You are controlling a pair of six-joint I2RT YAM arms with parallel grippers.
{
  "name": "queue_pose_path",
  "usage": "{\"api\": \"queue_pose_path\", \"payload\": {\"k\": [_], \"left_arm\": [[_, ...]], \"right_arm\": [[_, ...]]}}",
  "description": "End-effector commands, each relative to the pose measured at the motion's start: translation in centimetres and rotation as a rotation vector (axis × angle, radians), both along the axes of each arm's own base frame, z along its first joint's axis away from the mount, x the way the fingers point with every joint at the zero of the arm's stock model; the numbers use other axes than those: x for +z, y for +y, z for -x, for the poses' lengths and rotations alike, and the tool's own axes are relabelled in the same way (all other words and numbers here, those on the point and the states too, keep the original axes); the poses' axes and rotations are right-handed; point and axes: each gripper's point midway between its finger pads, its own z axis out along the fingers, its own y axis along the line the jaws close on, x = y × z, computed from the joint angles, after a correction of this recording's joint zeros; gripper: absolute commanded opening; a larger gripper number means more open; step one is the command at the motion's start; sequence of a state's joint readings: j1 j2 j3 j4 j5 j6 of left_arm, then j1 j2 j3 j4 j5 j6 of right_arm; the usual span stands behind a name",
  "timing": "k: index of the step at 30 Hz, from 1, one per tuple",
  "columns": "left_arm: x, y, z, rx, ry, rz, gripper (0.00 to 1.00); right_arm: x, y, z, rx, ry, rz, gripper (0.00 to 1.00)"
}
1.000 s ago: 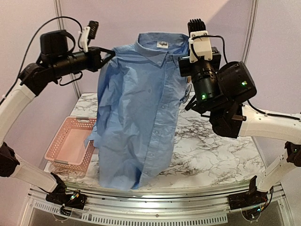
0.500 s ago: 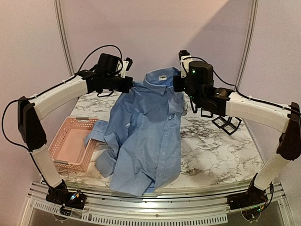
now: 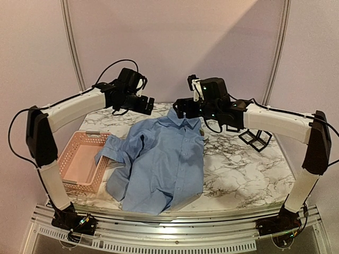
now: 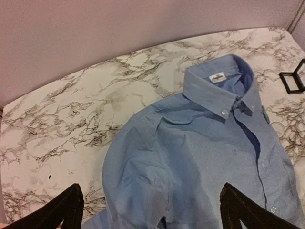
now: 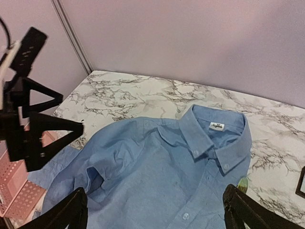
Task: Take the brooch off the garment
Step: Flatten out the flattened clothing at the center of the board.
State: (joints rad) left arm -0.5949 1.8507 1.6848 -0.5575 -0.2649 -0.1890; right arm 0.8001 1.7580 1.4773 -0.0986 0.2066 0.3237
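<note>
Next, my left gripper moves back and down onto the shirt edge past the lower buttons. This edge lies below the gripper, to the right in the top view.
The garment (image 3: 161, 161), a light blue buttoned shirt, lies front-up on the marble table (image 3: 243, 169) with its collar (image 3: 183, 117) toward the back. My left gripper (image 3: 147, 103) hovers open above the shirt's left shoulder (image 4: 143, 157); its fingers (image 4: 66, 205) hold nothing. My right gripper (image 3: 181, 106) hovers open just in front of the collar (image 5: 214, 138), over the shirt's chest (image 5: 157, 186), also empty. A small greenish thing (image 5: 243, 184) peeks out at the shirt's right edge. I cannot tell whether it is the brooch.
A pink plastic basket (image 3: 79, 161) stands at the table's left edge, and the shirt's left sleeve (image 3: 108, 153) reaches its rim. Black wire-frame cubes (image 3: 254, 138) sit at the back right. The booth wall (image 3: 175, 47) closes the back.
Both grippers held the shirt up by its shoulders, lowered it toward the back of the table and opened. The shirt now lies flat, let go.
</note>
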Motion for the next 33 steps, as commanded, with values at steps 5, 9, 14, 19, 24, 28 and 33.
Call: {"api": "queue_pose_path", "payload": {"k": [5,9,14,19,24,28,33], "left_arm": [[0.2,-6.7,10.9,-0.135,0.015,0.152,1.00],[-3.0,-9.9,15.3,-0.164,0.122,0.231,1.00],[-6.0,-13.5,19.5,-0.202,0.186,0.303,0.99],[-9.4,-16.2,21.7,-0.227,0.220,0.205,1.00],[-10.0,-18.4,22.9,-0.253,0.128,0.087,1.00],[-10.7,-19.8,23.0,-0.242,0.051,-0.075,1.00],[-13.4,-20.7,22.8,-0.258,0.052,-0.175,1.00]], "right_arm": [[-5.2,-8.0,3.7,-0.178,0.220,-0.034,0.99],[-8.7,-11.2,5.6,-0.248,0.305,-0.046,0.99],[-10.5,-14.0,7.7,-0.319,0.344,-0.102,0.99],[-11.1,-15.1,8.9,-0.342,0.352,-0.175,0.99],[-11.3,-15.9,9.6,-0.363,0.347,-0.218,0.99],[-11.6,-16.6,9.9,-0.381,0.340,-0.224,0.99],[-11.5,-16.8,9.9,-0.387,0.332,-0.211,0.99]]}}
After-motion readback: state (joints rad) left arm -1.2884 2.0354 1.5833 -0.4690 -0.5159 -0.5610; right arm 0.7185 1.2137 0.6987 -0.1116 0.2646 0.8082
